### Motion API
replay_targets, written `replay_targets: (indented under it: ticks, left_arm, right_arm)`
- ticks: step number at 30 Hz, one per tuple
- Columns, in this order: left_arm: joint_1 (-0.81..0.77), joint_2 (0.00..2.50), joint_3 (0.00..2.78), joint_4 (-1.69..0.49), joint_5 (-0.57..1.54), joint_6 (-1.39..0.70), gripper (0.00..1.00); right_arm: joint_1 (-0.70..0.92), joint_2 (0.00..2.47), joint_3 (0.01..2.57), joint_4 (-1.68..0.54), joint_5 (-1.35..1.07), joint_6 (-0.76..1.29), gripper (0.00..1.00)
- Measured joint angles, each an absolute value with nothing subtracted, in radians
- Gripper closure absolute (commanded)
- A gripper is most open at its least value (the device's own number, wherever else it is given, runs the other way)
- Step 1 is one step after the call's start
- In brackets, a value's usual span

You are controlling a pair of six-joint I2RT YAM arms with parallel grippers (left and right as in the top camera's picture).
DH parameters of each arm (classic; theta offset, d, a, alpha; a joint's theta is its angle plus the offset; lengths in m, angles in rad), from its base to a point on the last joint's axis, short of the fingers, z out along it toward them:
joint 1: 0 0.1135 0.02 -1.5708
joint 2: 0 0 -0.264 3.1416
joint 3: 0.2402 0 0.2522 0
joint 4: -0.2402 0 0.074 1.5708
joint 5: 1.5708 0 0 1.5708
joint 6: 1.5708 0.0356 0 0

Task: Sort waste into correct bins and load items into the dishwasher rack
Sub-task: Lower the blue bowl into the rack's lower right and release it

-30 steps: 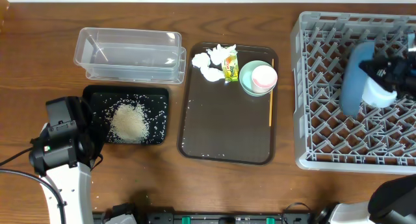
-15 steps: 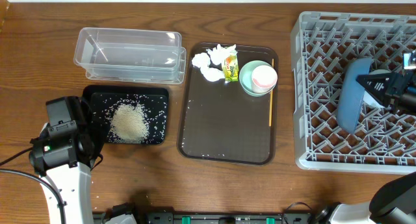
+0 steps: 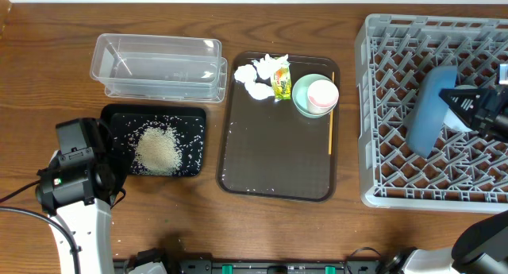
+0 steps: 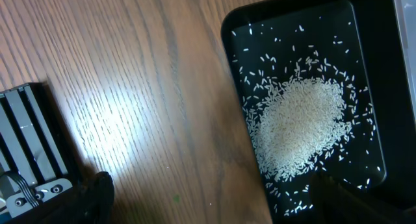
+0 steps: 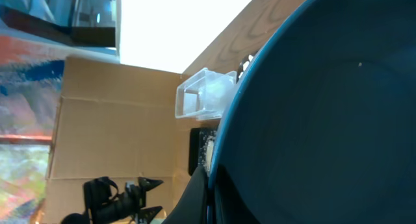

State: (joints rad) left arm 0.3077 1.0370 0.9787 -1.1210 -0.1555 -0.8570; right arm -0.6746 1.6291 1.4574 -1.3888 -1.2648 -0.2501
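Note:
A white dish sits beside the upright bowl, so the robot's right gripper should next move back and to the right in the overhead view, tipping the bowl over.
My right gripper [image 5: 209, 195] is shut on the rim of the large dark-blue bowl [image 3: 431, 115], which stands on edge inside the grey dishwasher rack [image 3: 381, 67]. The bowl's inside [image 5: 325, 120] fills the right half of the right wrist view. A heap of rice [image 3: 157, 149] lies in the black tray [image 3: 193, 113]. My left gripper [image 4: 214, 211] hovers open over the table at the black tray's [image 4: 234, 74] edge, holding nothing. White tissues [image 3: 255, 77], a yellow-green wrapper [image 3: 281, 82], a mint-green bowl [image 3: 301, 97] with a pink cup [image 3: 322, 94] in it, and a yellow stick [image 3: 331, 119] lie on the brown tray.
The clear tub [image 3: 159, 63] stands behind the black tray. The brown serving tray [image 3: 270, 159] lies between the bins and the rack. My left arm [image 3: 75, 175] is at the table's front left corner.
The right gripper has tipped the blue bowl further onto its edge and shifted it slightly down and left in the rack. The left arm has not moved.

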Motion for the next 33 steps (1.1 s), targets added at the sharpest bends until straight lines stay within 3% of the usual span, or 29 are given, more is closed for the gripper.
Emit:
replay_targets:
  ticks: [26, 33]
  left_arm:
    - [0.308, 1.037, 0.979, -1.121, -0.156, -0.857, 0.03]
    - [0.308, 1.037, 0.979, -1.121, -0.155, -0.857, 0.03]
  right_arm:
    - [-0.799, 1.62, 1.458, -1.459, -1.196, -0.238, 0.99]
    - [-0.868, 1.605, 1.467, -1.424, -1.122, -0.156, 0.99]
